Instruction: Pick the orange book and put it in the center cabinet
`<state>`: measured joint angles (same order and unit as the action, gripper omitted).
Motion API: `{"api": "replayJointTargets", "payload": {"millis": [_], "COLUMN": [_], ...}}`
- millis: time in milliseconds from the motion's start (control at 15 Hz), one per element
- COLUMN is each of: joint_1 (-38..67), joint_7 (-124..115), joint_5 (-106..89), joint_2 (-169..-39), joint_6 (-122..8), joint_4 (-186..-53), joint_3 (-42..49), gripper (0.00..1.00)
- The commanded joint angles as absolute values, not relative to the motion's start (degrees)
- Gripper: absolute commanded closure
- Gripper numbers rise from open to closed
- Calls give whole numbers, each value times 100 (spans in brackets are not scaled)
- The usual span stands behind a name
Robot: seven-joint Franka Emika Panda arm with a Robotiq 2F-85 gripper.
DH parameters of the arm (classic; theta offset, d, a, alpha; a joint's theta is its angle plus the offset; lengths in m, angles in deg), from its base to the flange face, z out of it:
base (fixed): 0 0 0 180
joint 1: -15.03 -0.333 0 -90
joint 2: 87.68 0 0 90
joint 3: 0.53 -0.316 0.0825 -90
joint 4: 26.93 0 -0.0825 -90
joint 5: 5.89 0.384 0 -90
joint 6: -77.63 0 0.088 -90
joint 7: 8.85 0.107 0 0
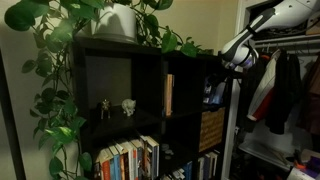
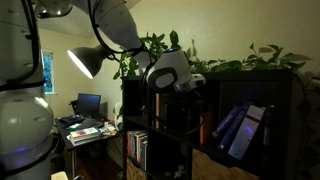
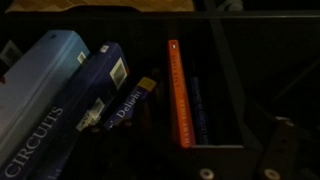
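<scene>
The spine still stands beyond my gripper's fingers, with its upper end nearest them. My gripper will next move down and outward onto the upper end of the orange book's spine point(image 2: 206, 124) point(image 3: 181, 95).
In the wrist view the orange book point(image 3: 178, 92) stands upright and shows its thin bright orange spine, with a dark blue book point(image 3: 197, 112) on one side and large blue books point(image 3: 45, 95) on the other. My gripper point(image 3: 240, 160) shows only as dark parts along the bottom edge, just in front of the orange book; its jaw state is too dark to read. In both exterior views my gripper point(image 1: 228, 58) point(image 2: 183, 84) is at the front of the compartment with the blue books point(image 2: 240, 130). The center cabinet point(image 1: 190, 92) holds one thin tan upright book point(image 1: 168, 95).
The black shelf carries a trailing plant in a white pot point(image 1: 118, 22) on top. Two small figurines point(image 1: 116, 106) stand in the wider compartment. Book rows point(image 1: 128, 160) and a woven basket point(image 1: 212, 128) fill lower compartments. Clothes point(image 1: 280, 85) hang beside the shelf. A desk with a monitor point(image 2: 88, 104) stands behind.
</scene>
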<state>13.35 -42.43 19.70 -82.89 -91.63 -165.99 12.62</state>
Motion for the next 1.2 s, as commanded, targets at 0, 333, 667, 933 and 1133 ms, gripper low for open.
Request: {"api": "replayJointTargets", "payload": {"millis": [0, 333, 667, 933, 1133], "joint_1": [1171, 1217, 1310, 1379, 1399], "joint_7": [-5305, -6477, -7402, -7905, -8131], "joint_5": [2756, 3682, 4780, 5398, 5704], "joint_2": [-8428, -8704, -9193, -9502, -9674], "joint_6": [-9264, -9245, -9178, -9145, -9106], "joint_4": [-16352, -16036, -15562, -15244, -15061], "joint_3": [1422, 1460, 1362, 1284, 1256], "gripper": [0, 0, 0, 0, 0]}}
